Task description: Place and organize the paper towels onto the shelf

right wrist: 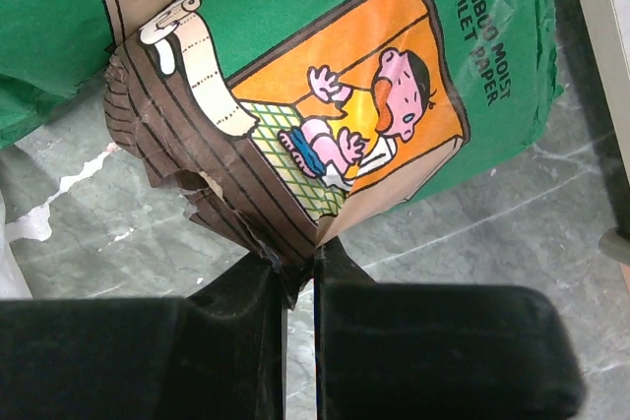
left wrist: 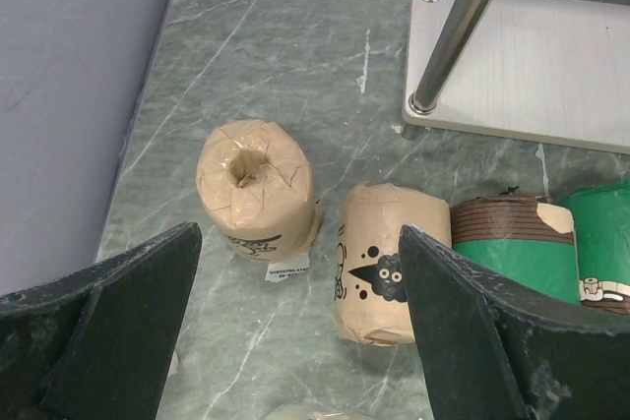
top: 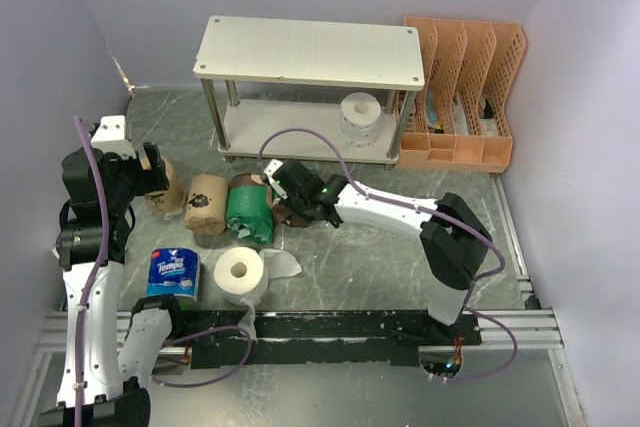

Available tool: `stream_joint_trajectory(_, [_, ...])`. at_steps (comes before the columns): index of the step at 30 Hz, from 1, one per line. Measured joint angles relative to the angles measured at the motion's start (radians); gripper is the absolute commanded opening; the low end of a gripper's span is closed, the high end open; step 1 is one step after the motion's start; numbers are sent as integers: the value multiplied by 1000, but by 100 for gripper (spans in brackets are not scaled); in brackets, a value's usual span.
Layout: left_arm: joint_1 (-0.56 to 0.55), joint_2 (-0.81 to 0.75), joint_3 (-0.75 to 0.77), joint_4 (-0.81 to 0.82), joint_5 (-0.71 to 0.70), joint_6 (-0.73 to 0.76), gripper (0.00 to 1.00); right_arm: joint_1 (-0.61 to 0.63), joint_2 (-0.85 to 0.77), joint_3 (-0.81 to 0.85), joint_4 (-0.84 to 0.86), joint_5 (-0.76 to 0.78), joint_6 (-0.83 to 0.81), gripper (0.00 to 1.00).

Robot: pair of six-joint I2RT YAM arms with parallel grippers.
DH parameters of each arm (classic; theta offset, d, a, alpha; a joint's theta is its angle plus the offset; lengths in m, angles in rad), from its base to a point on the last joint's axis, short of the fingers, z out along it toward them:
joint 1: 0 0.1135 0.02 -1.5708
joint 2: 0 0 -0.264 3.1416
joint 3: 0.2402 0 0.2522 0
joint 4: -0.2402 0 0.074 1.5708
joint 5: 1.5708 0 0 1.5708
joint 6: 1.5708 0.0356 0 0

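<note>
The upper board's rack-side end (top: 397,58) is empty. I need to move my right gripper up and outward toward the orange rack and release the green roll on that end.
The shelf (top: 310,52) stands at the back with one white paper towel roll (top: 360,117) on its lower board. On the floor lie two tan rolls (left wrist: 256,184) (left wrist: 384,272), two green rolls (top: 250,209) (right wrist: 335,76), a blue Tempo roll (top: 175,274) and a bare white roll (top: 240,275). My right gripper (right wrist: 300,261) is shut, pinching the brown torn wrapper corner of a green roll. That roll is mostly hidden under the gripper (top: 285,189) in the top view. My left gripper (left wrist: 300,233) hangs open above the tan rolls, holding nothing.
An orange slotted file rack (top: 465,97) stands right of the shelf. Purple walls close in at the left, back and right. A black rail (top: 340,332) runs along the near edge. A shelf leg (left wrist: 458,27) rises near the tan rolls.
</note>
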Motion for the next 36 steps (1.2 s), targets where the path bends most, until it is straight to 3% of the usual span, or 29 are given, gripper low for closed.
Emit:
stream_joint_trajectory(5, [0, 0, 0, 0, 0, 0, 93, 0, -31, -12, -16, 24, 63, 0])
stream_joint_trajectory(10, [0, 0, 0, 0, 3, 0, 94, 0, -153, 8, -92, 85, 243, 0])
stream_joint_trajectory(15, [0, 3, 0, 0, 3, 0, 94, -5, -369, 88, -125, 196, 593, 0])
stream_joint_trajectory(21, [-3, 15, 0, 0, 3, 0, 94, -162, -675, 80, -21, 89, 979, 0])
stream_joint_trajectory(24, [-3, 20, 0, 0, 5, 0, 94, -245, -679, 164, -14, 42, 1140, 0])
stream_joint_trajectory(29, [-3, 30, 0, 0, 19, -1, 93, -258, -599, 242, 45, -28, 1383, 0])
stream_joint_trajectory(36, [5, 39, 0, -1, 39, -1, 94, -324, -567, 188, 166, 69, 1799, 0])
